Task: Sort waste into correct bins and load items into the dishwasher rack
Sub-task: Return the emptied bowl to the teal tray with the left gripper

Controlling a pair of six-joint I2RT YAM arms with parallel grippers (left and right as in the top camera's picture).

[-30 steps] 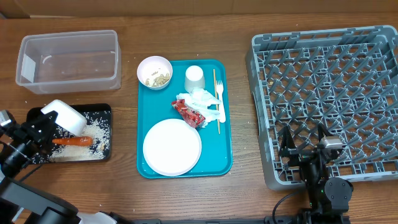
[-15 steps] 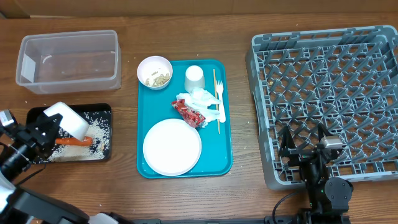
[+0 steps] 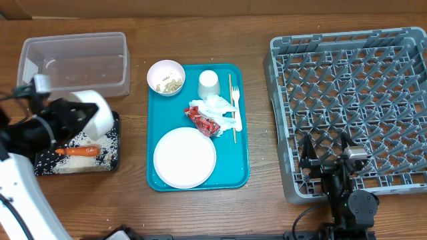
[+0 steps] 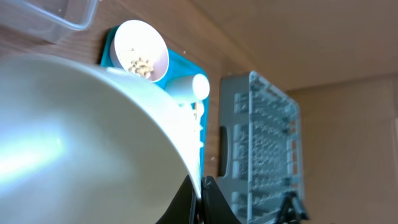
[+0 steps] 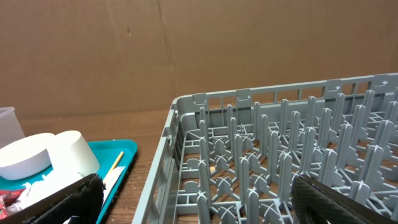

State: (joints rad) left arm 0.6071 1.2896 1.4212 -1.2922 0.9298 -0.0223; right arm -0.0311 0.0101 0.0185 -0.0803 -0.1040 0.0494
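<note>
The gap between the plate and the small bowl is below the robot's left gripper, to its right in the overhead view, so the left gripper will next go down across to that gap and release.
My left gripper (image 3: pixel 73 119) is shut on the rim of a white bowl (image 3: pixel 93 111), held tilted over the back edge of the black tray (image 3: pixel 115 137). That tray holds an orange carrot (image 3: pixel 77 151) and loose rice (image 3: pixel 93 160). In the left wrist view the held bowl (image 4: pixel 74 137) fills the left side, its rim pinched by the left gripper (image 4: pixel 200 193). The clear tub (image 3: pixel 73 63) stands behind. My right gripper (image 3: pixel 327 155) stands open over the front edge of the grey dishwasher rack (image 3: pixel 353 100), nothing between its fingers (image 5: pixel 62 199).
A teal tray (image 3: pixel 240 167) in the middle carries a large plate (image 3: pixel 185 157), a small bowl of scraps (image 3: pixel 165 77), a cup (image 3: pixel 209 83), crumpled napkins (image 3: pixel 217 105), a red wrapper (image 3: pixel 203 121), a white fork (image 3: pixel 235 107) and a wooden stick (image 3: pixel 231 90).
The left gripper has lifted the white bowl up and carried it back and to the right, off the rice. The right arm has not moved.
</note>
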